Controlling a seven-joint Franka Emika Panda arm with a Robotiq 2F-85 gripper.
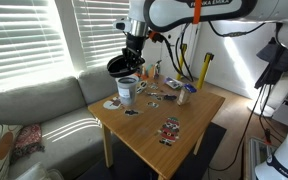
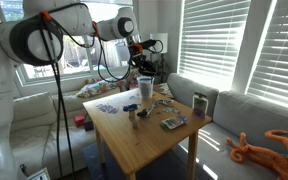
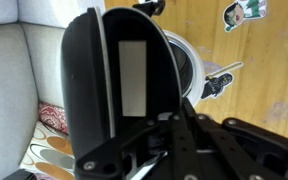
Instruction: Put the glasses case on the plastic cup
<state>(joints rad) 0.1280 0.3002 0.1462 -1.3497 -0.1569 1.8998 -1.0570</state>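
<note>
The case goes down onto the plastic cup's rim (image 3: 190, 68) next for the release, as it is still held just above the rim.
My gripper (image 1: 130, 56) is shut on the black glasses case (image 1: 121, 66) and holds it just above the plastic cup (image 1: 126, 92), which stands near the wooden table's corner by the sofa. In an exterior view the gripper (image 2: 144, 62) holds the case (image 2: 144, 68) over the cup (image 2: 145, 88). In the wrist view the case (image 3: 114, 90) fills the middle of the frame, with a pale label on it. Only part of the cup's pale rim (image 3: 188, 72) shows behind it. The fingertips are hidden by the case.
The wooden table (image 1: 184, 125) carries small bottles (image 1: 174, 84), stickers and a red-and-black patterned card (image 1: 169, 130). A grey sofa (image 1: 44, 105) lies beside the table under window blinds. A yellow-handled tool (image 1: 205, 68) leans on the wall behind.
</note>
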